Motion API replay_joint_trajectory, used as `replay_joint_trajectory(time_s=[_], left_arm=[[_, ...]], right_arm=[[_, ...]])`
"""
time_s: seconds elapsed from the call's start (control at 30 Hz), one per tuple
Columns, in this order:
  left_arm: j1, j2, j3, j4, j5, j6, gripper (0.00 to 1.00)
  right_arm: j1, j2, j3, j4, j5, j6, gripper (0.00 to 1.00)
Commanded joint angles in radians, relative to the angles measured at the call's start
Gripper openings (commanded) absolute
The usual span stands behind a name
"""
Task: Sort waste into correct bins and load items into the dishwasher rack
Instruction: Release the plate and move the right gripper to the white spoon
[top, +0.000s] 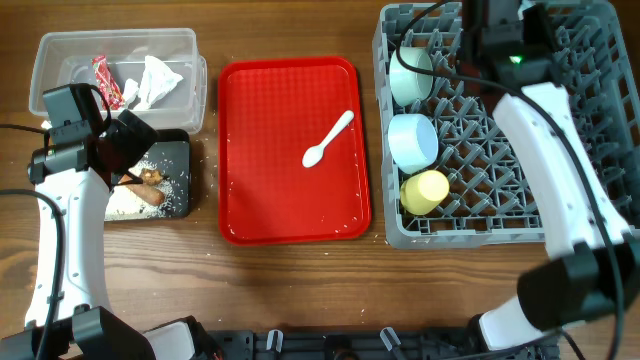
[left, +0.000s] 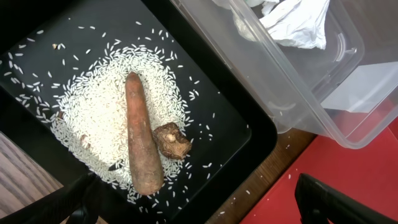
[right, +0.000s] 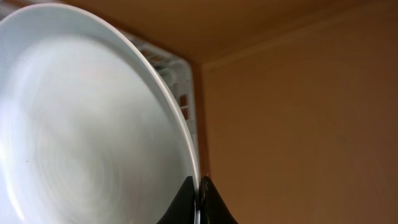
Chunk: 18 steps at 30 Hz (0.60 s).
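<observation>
Next, my right gripper lowers to the left in the overhead view and stands the pale blue plate in the rack slots (top: 462, 92) beside the bowl, where the rack's wires hold it.
My left gripper (top: 125, 140) (left: 208, 208) is open and empty, hovering over the black tray (top: 178, 150) (left: 242, 134). The tray holds white rice grains (left: 93, 112), a brown carrot-like stick (left: 142, 134) and a small brown scrap (left: 173, 141). The clear tub (top: 60, 55) (left: 311, 93) holds the red wrapper (top: 105, 80) and white tissue (top: 155, 80) (left: 295, 22). My right gripper (top: 480, 25) (right: 199, 199) is shut on the rim of the pale blue plate (right: 81, 124), held on edge over the far part of the dishwasher rack (top: 560, 110). Two pale blue bowls (top: 410, 75) (top: 412, 140) and the yellow cup (top: 425, 190) sit in the rack.
The flat red tray (top: 270, 180) lies in the middle with the white spoon (top: 328, 138) on it. Stray rice grains lie on the wood between the black tray and the red tray. A corner of the rack (right: 180, 81) shows behind the plate.
</observation>
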Motion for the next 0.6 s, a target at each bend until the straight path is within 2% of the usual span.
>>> replay_joint_trajectory(time_s=[0.0, 0.2, 0.27, 0.33, 0.37, 0.4, 0.43, 0.47, 0.57], left_arm=[[-0.003, -0.014, 0.014, 0.001, -0.002, 0.001, 1.0], [-0.003, -0.014, 0.014, 0.001, -0.003, 0.001, 1.0], [-0.003, -0.014, 0.014, 0.001, -0.002, 0.001, 1.0], [-0.003, -0.014, 0.014, 0.001, -0.002, 0.001, 1.0], [-0.003, -0.014, 0.014, 0.001, -0.002, 0.001, 1.0], [-0.003, -0.014, 0.014, 0.001, -0.002, 0.001, 1.0], [-0.003, -0.014, 0.014, 0.001, -0.003, 0.001, 1.0], [-0.003, -0.014, 0.014, 0.001, -0.002, 0.001, 1.0], [-0.003, -0.014, 0.014, 0.001, -0.002, 0.001, 1.0]], right_arm=[[-0.002, 0.069, 0.002, 0.016, -0.074, -0.042, 0.04], [-0.001, 0.146, 0.002, 0.019, -0.144, -0.037, 0.05], [-0.001, 0.157, 0.002, 0.013, -0.159, -0.035, 0.12], [-0.001, 0.161, 0.002, 0.0, -0.19, -0.03, 0.29], [-0.001, 0.161, 0.002, -0.009, -0.219, -0.012, 0.41], [-0.001, 0.161, 0.002, -0.011, -0.231, 0.007, 0.58], [-0.001, 0.16, 0.002, -0.012, -0.245, 0.048, 0.82], [-0.001, 0.16, 0.002, -0.015, -0.253, 0.093, 1.0], [0.008, 0.145, 0.007, -0.06, -0.283, 0.194, 1.0]])
